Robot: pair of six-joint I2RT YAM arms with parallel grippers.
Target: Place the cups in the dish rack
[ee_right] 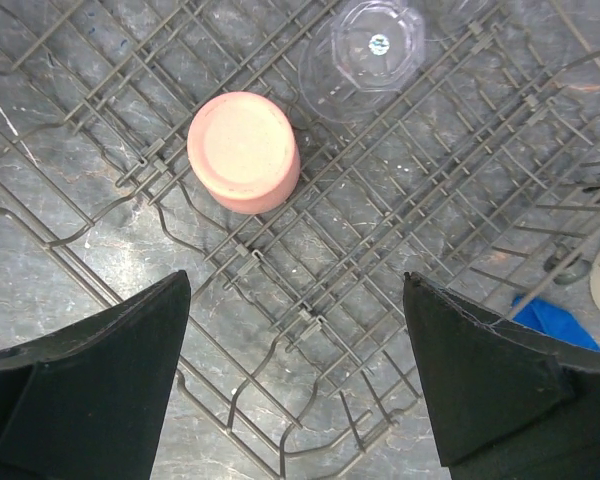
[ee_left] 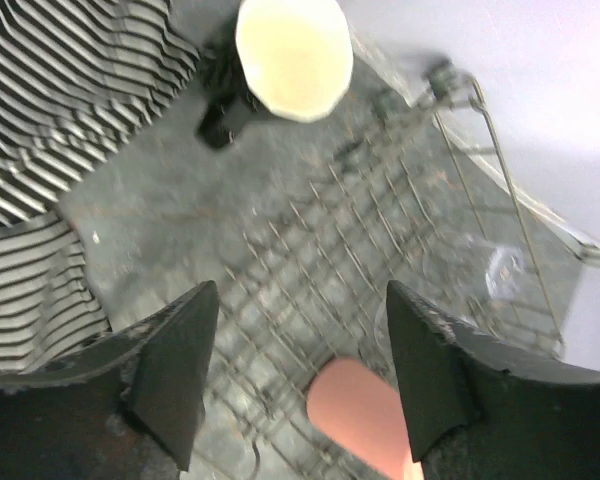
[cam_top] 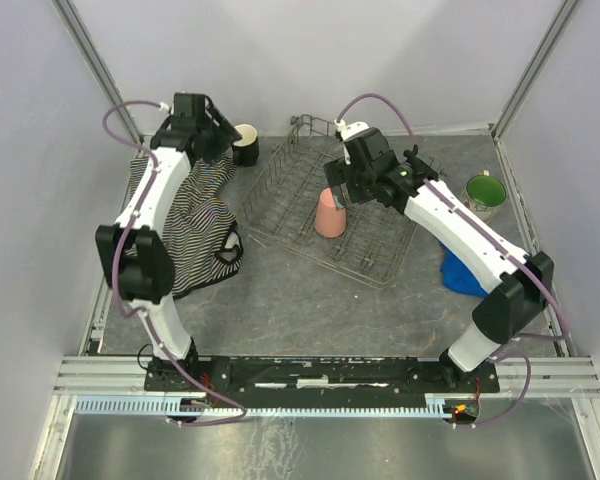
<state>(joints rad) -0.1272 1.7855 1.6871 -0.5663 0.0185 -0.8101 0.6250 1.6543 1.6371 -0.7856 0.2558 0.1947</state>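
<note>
The black mug is next for my left gripper, which reaches outward and down onto the mug's rim (cam_top: 237, 134) (ee_left: 244, 55), facing up beside the striped cloth.
The grey wire dish rack (cam_top: 280, 200) lies mid-table. The salmon-pink tumbler (cam_top: 330, 213) stands upside down in it and shows in the right wrist view (ee_right: 244, 150) and the left wrist view (ee_left: 365, 415). The clear glass (ee_right: 372, 45) sits upside down in the rack beside it. The black mug (cam_top: 245, 145) stands upright on the table left of the rack, its cream interior (ee_left: 293, 55) showing. The floral mug (cam_top: 485, 195) with green interior stands at the right. My left gripper (cam_top: 223, 138) is open and empty near the black mug. My right gripper (cam_top: 340, 188) is open and empty above the rack.
A black-and-white striped cloth (cam_top: 195, 220) lies at the left under the left arm. A blue cloth (cam_top: 465, 275) lies at the right by the right arm. Enclosure walls stand close behind and on both sides.
</note>
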